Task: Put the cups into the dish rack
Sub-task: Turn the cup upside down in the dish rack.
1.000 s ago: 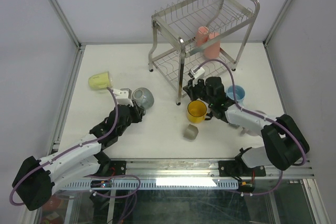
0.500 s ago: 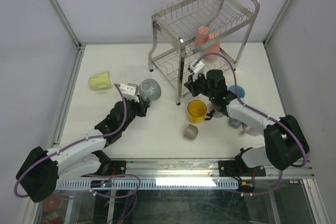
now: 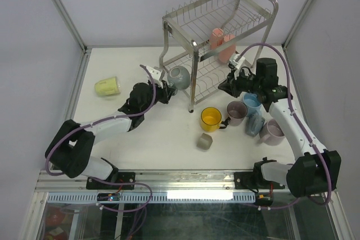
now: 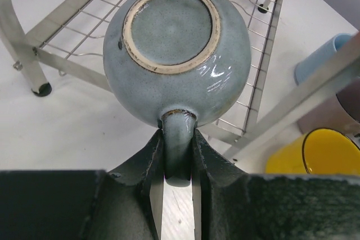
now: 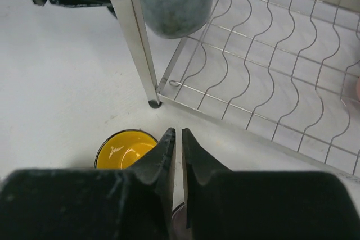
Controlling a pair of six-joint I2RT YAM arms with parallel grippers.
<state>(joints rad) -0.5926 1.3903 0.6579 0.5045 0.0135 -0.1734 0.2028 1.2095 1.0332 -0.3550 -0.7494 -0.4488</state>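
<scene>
The wires beside the pink mugs on the dish rack's lower shelf are bare, so my left gripper should move outward into that shelf, lower the grey-blue mug onto those wires and let go of the mug's handle.
My left gripper (image 3: 165,86) is shut on the handle of a round grey-blue mug (image 3: 179,76) and holds it bottom-up by the front left leg of the steel dish rack (image 3: 194,54), at its lower tier. In the left wrist view the mug (image 4: 177,49) fills the top, its handle pinched between my fingers (image 4: 179,144). My right gripper (image 3: 228,86) hovers by the rack's lower tier, jaws nearly together and empty (image 5: 178,134). Two pink mugs (image 3: 222,43) stand in the rack. A yellow mug (image 3: 211,118) sits on the table in front.
A mauve mug (image 3: 236,111), a light blue mug (image 3: 251,101), a grey-blue mug (image 3: 254,123) and a pinkish mug (image 3: 273,132) cluster under my right arm. A small grey-beige cup (image 3: 204,141) lies near the front. A pale yellow-green mug (image 3: 107,86) lies on its side at the left.
My left arm has carried the grey-blue mug up and right to the rack's front leg. My right arm has drawn back from the yellow mug toward the right, uncovering the cluster of mugs.
</scene>
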